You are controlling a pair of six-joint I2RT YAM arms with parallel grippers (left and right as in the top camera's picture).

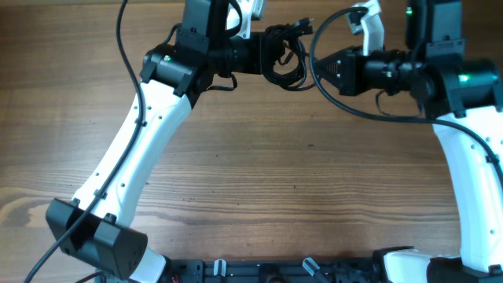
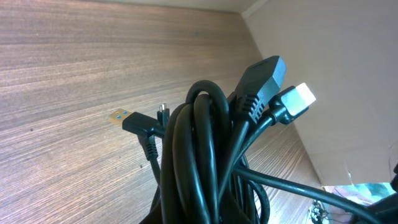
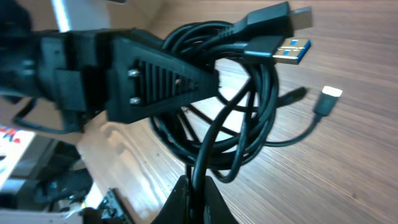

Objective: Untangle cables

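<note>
I should move the coil down and back with my left gripper and let go of it on the bare wooden tabletop, because that clear wood is below my gripper and closer to the base.
The cables are a bunched coil of thin black cords, held above the wooden table at the far middle. My left gripper is shut on the coil. In the left wrist view the coil fills the middle and hides the fingers; a pale metallic plug sticks out at the top. My right gripper faces the coil from the right. In the right wrist view its fingers are shut on one strand hanging from the coil. A blue USB plug and a pale tip show there.
The wooden table spreads below both arms. Its far edge meets a pale wall close behind the coil. Thicker black arm wires loop by the right arm. Black fittings line the table's front edge.
</note>
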